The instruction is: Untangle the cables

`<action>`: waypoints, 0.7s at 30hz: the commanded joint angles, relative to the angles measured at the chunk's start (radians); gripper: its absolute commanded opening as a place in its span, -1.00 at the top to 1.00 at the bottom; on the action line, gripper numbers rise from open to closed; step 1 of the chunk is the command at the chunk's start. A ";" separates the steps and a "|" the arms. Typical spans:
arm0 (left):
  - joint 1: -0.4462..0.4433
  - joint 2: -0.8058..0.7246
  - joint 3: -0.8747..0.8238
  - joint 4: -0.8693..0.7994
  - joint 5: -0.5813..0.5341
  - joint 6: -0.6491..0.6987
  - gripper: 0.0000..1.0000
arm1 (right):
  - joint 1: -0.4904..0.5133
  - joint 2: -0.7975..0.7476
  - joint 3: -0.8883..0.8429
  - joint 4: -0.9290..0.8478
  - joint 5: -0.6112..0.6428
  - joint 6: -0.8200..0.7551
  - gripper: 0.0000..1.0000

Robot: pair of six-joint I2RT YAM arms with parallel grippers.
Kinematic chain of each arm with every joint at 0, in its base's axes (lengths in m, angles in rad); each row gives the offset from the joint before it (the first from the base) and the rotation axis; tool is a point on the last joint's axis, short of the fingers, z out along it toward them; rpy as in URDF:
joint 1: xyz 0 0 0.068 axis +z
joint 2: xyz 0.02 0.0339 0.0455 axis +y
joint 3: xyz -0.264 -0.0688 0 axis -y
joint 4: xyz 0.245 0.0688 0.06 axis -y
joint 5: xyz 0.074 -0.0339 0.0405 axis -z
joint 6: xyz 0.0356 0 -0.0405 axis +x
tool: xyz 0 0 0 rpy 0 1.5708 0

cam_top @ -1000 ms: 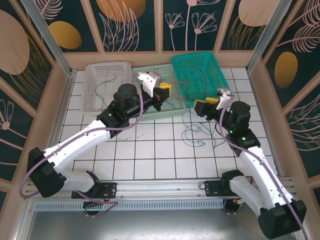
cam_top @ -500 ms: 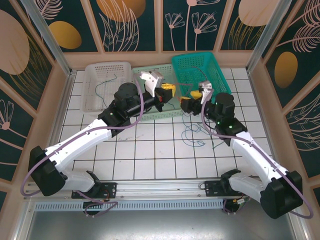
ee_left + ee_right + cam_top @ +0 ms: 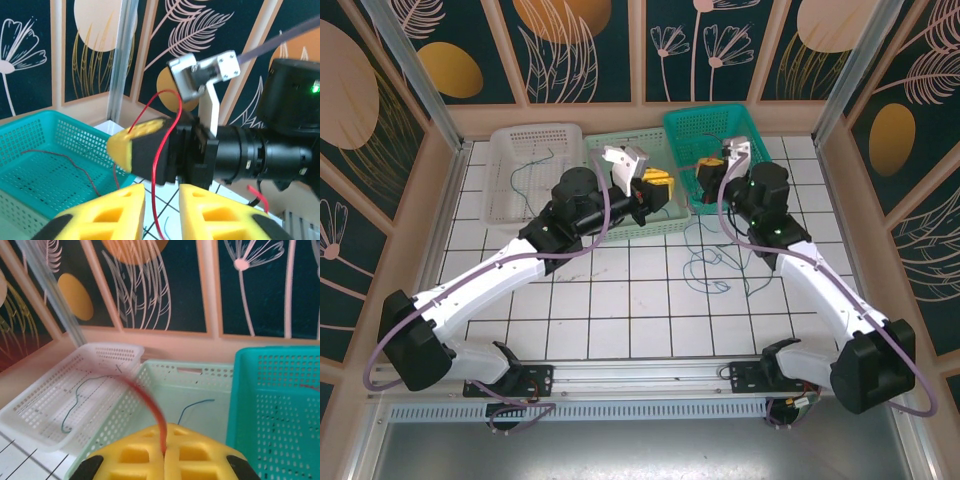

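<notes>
My right gripper moves outward next, tips down and releases the red cable, as the teal basket (image 3: 716,128) (image 3: 280,410) holding another red cable lies below and outward of it.
A thin red cable (image 3: 156,165) runs down through the gap of my left gripper (image 3: 162,194), which stands open around it without pinching. My right gripper (image 3: 164,454) is shut on that same red cable (image 3: 150,407), which arcs up blurred from its fingertips. Its yellow fingertip (image 3: 131,146) faces the left gripper at close range. Seen from above, the left gripper (image 3: 658,186) and the right gripper (image 3: 706,170) meet over the baskets. More cables, blue and green (image 3: 716,262), lie tangled on the tiles.
Three baskets stand in a row at the back: white (image 3: 506,160) with a green cable (image 3: 75,399), pale green (image 3: 620,226) with a blue cable (image 3: 196,407), teal (image 3: 752,140) with a dark red cable (image 3: 64,162). The tiled floor lies in front.
My right gripper has swung left and back to the left gripper and shut on the red cable. The left gripper, shut before, has opened.
</notes>
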 commanded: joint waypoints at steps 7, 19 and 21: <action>0.005 -0.042 -0.075 0.014 -0.131 0.018 -0.96 | -0.163 0.152 0.223 -0.103 -0.025 0.003 1.00; 0.006 -0.078 -0.188 -0.034 -0.225 -0.002 -0.97 | -0.241 0.594 0.672 -0.361 -0.028 -0.004 1.00; 0.006 -0.086 -0.227 -0.030 -0.231 -0.012 -0.97 | -0.247 0.664 0.732 -0.404 -0.023 -0.002 1.00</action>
